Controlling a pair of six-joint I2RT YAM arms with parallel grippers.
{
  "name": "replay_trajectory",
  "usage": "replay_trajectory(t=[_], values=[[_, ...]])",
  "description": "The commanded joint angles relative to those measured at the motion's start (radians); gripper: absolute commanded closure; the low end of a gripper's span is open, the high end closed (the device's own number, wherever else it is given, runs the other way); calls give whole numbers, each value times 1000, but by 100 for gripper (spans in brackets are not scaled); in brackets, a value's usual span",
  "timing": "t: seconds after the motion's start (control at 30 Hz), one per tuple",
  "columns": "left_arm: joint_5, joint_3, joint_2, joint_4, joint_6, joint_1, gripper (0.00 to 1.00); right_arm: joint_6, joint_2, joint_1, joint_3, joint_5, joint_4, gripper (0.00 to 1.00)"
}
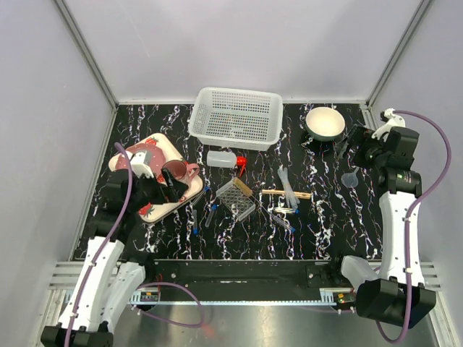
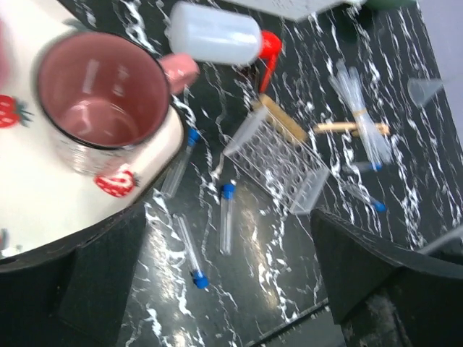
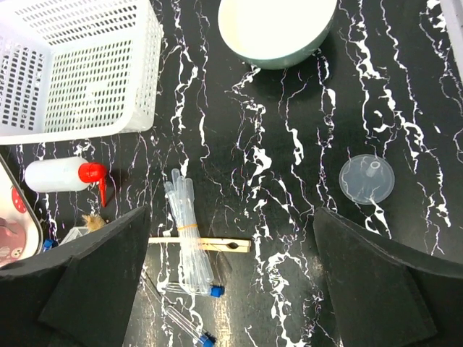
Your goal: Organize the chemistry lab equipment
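The tabletop is bare on both sides of the rack-side test tube's clear body [image 1: 209, 219] [image 2: 226, 233] for both fingers. I should next move my left gripper down onto it from the tray's edge toward the rack.
Several clear blue-capped test tubes [image 1: 210, 215] lie loose on the black marbled table beside the tipped clear plastic tube rack [image 1: 236, 199]. In the left wrist view the tubes [image 2: 227, 217] lie between and ahead of my open fingers, with the rack [image 2: 286, 163] behind them. The red-capped bottle [image 1: 223, 159] lies on its side by the basket. A banded bundle of pipettes [image 3: 187, 231] lies across a wooden stick [image 3: 202, 244]. The clear funnel [image 3: 367, 178] sits alone at the right. My left gripper [image 1: 168, 191] is open and empty over the tray's edge. My right gripper [image 1: 349, 147] is open and empty, high above the funnel.
A white mesh basket [image 1: 235, 118] stands at the back centre and a white bowl [image 1: 325, 123] to its right. A pink mug [image 2: 101, 101] stands on the strawberry-print tray [image 1: 163, 148] at the left. Grey walls enclose the table.
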Motion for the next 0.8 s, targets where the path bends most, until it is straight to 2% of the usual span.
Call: replay_trajectory(t=[0.0,0.03,0.07,0.1,0.13,0.17,0.2,0.27,0.3,0.33,0.43,0.67,0.73,0.77], values=[[-20,40,-13,-38,-73,-128,1,-13,-5,-1,-32,-88,51,0],[-57,47,-10,-65,-90,-227,1,-43,-5,1,-48,-127,54,0],[-142,60,5,-76,-131,-281,1,-75,0,1,-59,-244,59,0],[-187,67,18,-87,-156,-396,1,-115,1,4,-70,-329,63,0],[-230,77,33,-101,-182,-458,1,-231,12,10,-85,-425,56,0],[-325,85,80,-112,-231,-521,1,-285,20,19,-91,-593,39,0],[-365,97,112,-125,-255,-647,1,-328,24,31,-94,-640,7,0],[-559,158,247,-199,-321,-783,1,-358,32,87,-116,-642,2,0],[-612,186,298,-228,-341,-891,1,-370,34,97,-125,-646,-7,0],[-654,236,399,-285,-376,-929,1,-387,35,102,-142,-661,-9,0],[-698,263,523,-285,-439,-983,1,-412,34,104,-177,-705,-12,0],[-695,145,582,-121,-571,-980,2,-485,-9,104,-266,-794,7,0],[-700,117,623,-115,-626,-975,4,-487,-5,104,-289,-794,13,0],[-703,108,636,-113,-642,-972,8,-491,-2,104,-292,-793,17,0]])
